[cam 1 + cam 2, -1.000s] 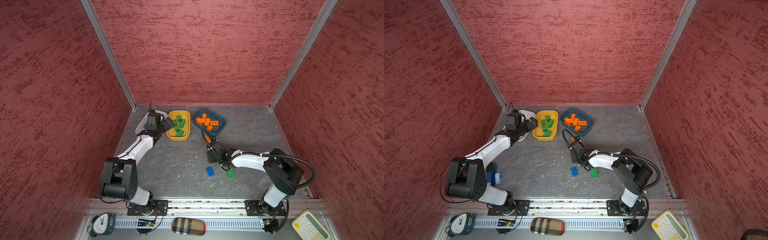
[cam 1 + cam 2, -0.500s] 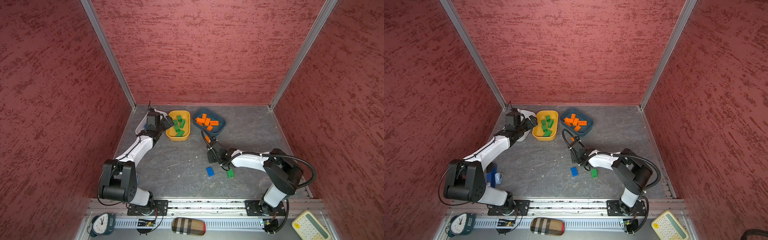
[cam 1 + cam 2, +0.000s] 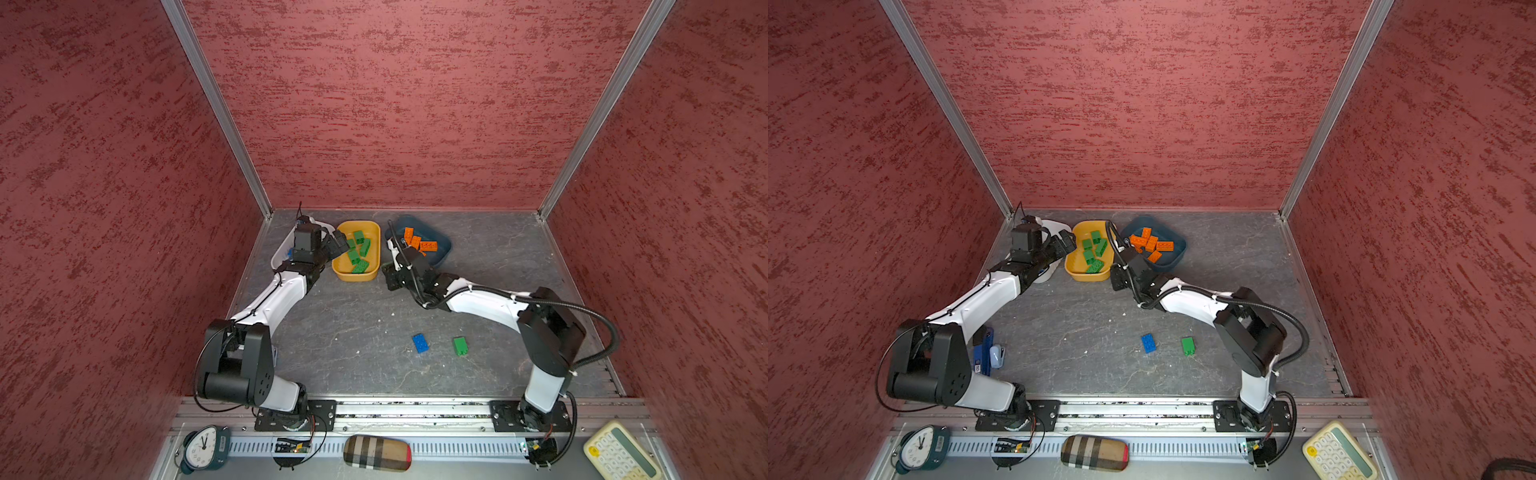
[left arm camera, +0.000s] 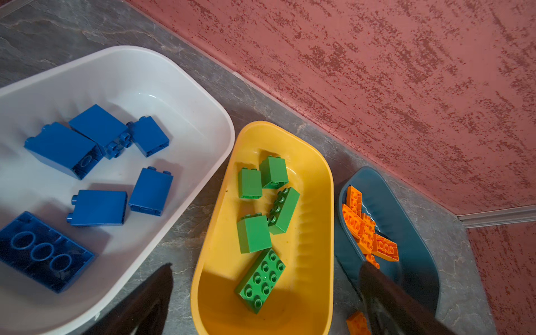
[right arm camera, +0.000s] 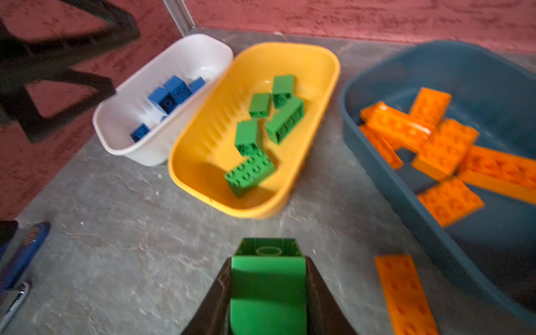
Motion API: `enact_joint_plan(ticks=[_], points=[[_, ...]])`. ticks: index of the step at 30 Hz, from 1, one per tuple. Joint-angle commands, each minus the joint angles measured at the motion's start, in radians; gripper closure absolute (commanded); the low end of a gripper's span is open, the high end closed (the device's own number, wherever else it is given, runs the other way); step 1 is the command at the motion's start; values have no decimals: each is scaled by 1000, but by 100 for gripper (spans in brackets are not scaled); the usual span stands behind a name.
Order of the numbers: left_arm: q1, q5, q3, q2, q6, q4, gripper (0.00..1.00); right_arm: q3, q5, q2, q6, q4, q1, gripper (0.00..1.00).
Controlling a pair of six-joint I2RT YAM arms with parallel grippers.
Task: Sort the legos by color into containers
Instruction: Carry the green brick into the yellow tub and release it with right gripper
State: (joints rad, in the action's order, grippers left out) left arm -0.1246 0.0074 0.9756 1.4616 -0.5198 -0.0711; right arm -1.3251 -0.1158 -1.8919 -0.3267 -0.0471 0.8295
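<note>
Next, my right gripper moves outward across the yellow container's rim, over the container's near end [image 3: 357, 273] [image 5: 253, 193], and releases the green lego, because green legos lie in that container.
My right gripper [image 5: 268, 259] is shut on a green lego [image 5: 268, 287], well above the table in front of the yellow container [image 5: 290, 185]; both top views show that gripper [image 3: 390, 276] [image 3: 1119, 279] there. The left gripper [image 4: 265, 266] [image 3: 338, 245] hangs open and empty over the near end of the yellow container [image 4: 327, 203], beside the white container [image 4: 174, 87]. Blue legos [image 4: 98, 207] lie in the white container, green ones [image 3: 358, 249] in the yellow, orange ones [image 3: 419, 243] in the teal container [image 3: 442, 249]. A blue lego [image 3: 420, 343], a green lego [image 3: 459, 345] and a flat orange lego [image 5: 403, 293] lie loose on the table.
Red walls close in the back and both sides. A blue stapler [image 3: 984, 353] lies by the left arm's base. On the front rail sit a clock [image 3: 203, 446], a checked case [image 3: 377, 453] and a calculator [image 3: 619, 453].
The right gripper has shut on the green lego and carried it back and left toward the yellow container. The left gripper has hardly moved.
</note>
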Motion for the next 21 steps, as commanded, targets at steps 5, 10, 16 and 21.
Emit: enact_joint_plan(ticks=[5,10,16,21], points=[[3,-79,-24,-52,-17,-74,1,-310,33,-263,38,30,-4,71],[21,-146,-68,-107,-31,-100,1,-486,3,-396,30,136,-10,69],[34,-151,-94,-131,-31,-102,1,-511,3,-393,46,144,-10,50],[26,-129,-79,-105,-47,-102,1,-416,53,-286,127,131,-11,39]])
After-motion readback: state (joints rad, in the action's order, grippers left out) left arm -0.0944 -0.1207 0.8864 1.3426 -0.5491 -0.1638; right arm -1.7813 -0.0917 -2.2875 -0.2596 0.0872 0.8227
